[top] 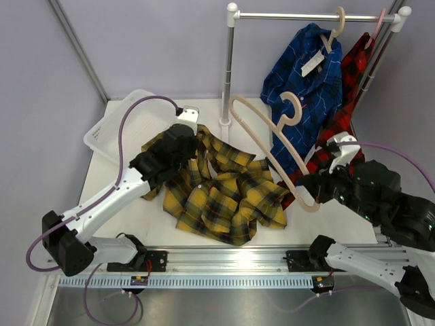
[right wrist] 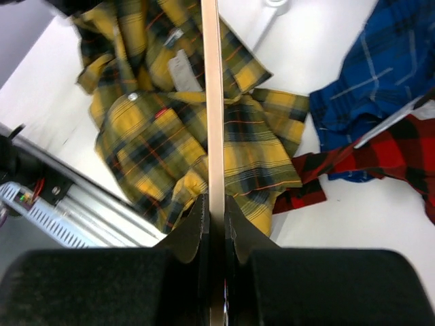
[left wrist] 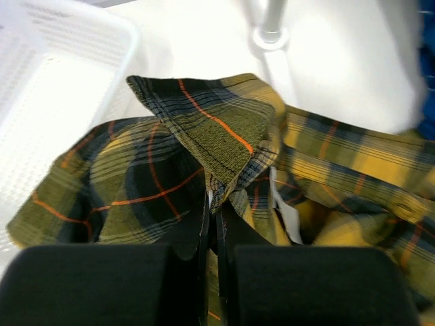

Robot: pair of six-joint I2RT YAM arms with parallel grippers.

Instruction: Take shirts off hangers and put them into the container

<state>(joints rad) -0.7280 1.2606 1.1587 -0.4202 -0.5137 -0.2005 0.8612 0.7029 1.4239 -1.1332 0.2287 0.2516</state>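
The bar of the rack is empty between the post and the blue shirt, so my right gripper will move outward to the rack next and bring the hook of the bare beige hanger over the bar.
The yellow-and-black shirt [top: 224, 197] lies crumpled on the table, off its hanger. My left gripper [top: 196, 144] is shut on a fold of its fabric [left wrist: 217, 136] near the collar, the jaws [left wrist: 216, 204] pinching cloth. My right gripper [top: 314, 192] is shut on the bare beige hanger [top: 272, 142], held tilted above the shirt; its thin bar [right wrist: 212, 102] runs up from between the jaws [right wrist: 216, 204]. The blue shirt [top: 306, 88] and the red-and-black shirt [top: 346, 102] hang on hangers [top: 338, 27] from the rack. The white container [top: 126, 125] sits at the far left, beside the held cloth [left wrist: 41, 81].
The white-and-steel rack [top: 231, 61] stands at the back, its left post base [left wrist: 270, 34] just beyond the yellow shirt. The red shirt's hem [right wrist: 319, 183] trails on the table next to the yellow shirt. An aluminium rail [top: 224, 261] runs along the near edge.
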